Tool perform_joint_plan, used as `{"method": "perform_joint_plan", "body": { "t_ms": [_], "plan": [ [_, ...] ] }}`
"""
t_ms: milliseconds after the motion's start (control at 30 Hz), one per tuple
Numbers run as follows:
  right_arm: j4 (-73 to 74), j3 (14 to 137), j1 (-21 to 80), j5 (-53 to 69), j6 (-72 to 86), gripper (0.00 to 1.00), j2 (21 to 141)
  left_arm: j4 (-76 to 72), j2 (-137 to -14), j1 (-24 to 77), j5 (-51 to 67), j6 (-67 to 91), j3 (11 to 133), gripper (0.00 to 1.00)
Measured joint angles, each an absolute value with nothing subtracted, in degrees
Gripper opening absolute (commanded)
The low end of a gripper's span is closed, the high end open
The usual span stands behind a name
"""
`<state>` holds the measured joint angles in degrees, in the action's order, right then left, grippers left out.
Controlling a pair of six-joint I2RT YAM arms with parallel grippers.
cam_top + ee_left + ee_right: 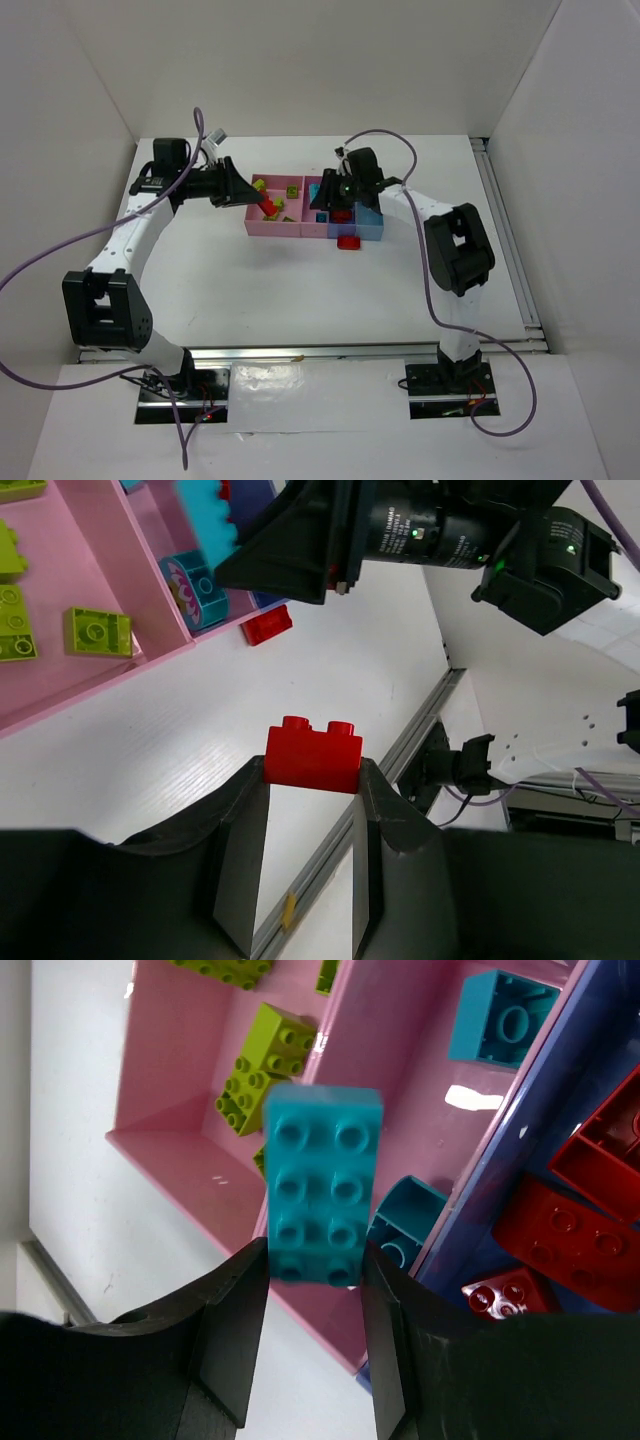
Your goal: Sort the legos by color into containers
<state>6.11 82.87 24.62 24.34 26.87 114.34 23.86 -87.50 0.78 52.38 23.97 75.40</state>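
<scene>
The red lego goes across the narrow pink bin and over the periwinkle bin [545, 1090] next, where my left gripper releases it.
My left gripper [264, 206] [313, 777] is shut on a red lego [313, 755], held in the air; in the top view it hangs over the wide pink bin [262, 228]. My right gripper [328, 200] [315, 1262] is letting go of a long cyan lego [322, 1185] above the narrow pink bin [420, 1150]. Lime legos [262, 1065] lie in the wide pink bin [170, 1070]. Cyan legos [500, 1030] lie in the narrow pink bin. Red legos [570, 1230] lie in the periwinkle bin [545, 1090]. One red lego [348, 241] lies on the table in front of the bins.
The light blue bin [374, 228] ends the row on the right. The two grippers hang close together over the bins. White walls surround the table; a metal rail [505, 240] runs along its right edge.
</scene>
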Motion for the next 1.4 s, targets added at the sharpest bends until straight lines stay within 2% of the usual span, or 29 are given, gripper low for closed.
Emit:
{"method": "perform_joint_plan", "body": {
  "t_ms": [33,133,167,433,567,800,1067,1100,1133,1167,1200,1233,1333,1400],
  "plan": [
    [6.9,83.4,24.8,23.8,26.5,0.51,114.9,23.9,-87.5,0.8,52.3,24.2,75.4,0.00],
    [8.5,84.7,25.0,22.5,25.9,0.69,115.7,24.1,-87.5,1.1,51.6,24.3,75.8,0.00],
    [8.7,85.2,25.0,22.2,25.6,0.72,115.7,24.3,-87.6,1.3,51.4,24.3,76.1,0.00],
    [10.9,87.5,24.6,17.5,23.2,0.71,113.0,24.3,-92.4,5.9,49.0,25.9,84.5,0.00],
    [12.2,81.0,21.9,12.6,22.6,0.68,102.7,22.1,-98.0,10.4,47.2,27.6,89.5,0.00],
    [12.2,70.0,6.1,6.0,22.4,0.65,80.8,20.8,-111.9,17.9,40.9,30.5,100.9,0.00],
    [12.5,62.4,4.2,6.9,23.1,0.65,75.8,24.7,-126.0,23.4,29.5,30.7,114.2,0.00],
    [12.9,61.7,4.2,7.1,23.2,0.65,75.9,25.5,-128.2,24.0,28.4,30.8,117.3,0.03],
    [13.3,61.3,4.3,7.3,23.3,0.65,75.9,26.3,-130.1,24.6,27.2,30.8,120.0,0.11],
    [13.7,61.0,4.3,7.5,23.3,0.65,76.0,27.1,-132.0,25.0,26.1,30.9,122.6,0.23],
    [13.9,61.0,4.3,7.7,23.3,0.65,76.1,27.5,-133.1,25.4,25.2,31.0,124.0,0.45],
    [13.9,61.0,4.3,7.9,23.3,0.65,76.1,28.3,-134.0,25.6,24.4,31.4,125.1,0.55],
    [14.0,61.0,4.3,8.2,23.3,0.65,76.0,29.9,-135.0,26.3,23.0,31.7,126.1,0.67],
    [14.2,60.7,4.3,8.3,23.2,0.65,75.9,30.9,-135.0,26.4,22.3,31.7,126.1,0.78]
  ]
}}
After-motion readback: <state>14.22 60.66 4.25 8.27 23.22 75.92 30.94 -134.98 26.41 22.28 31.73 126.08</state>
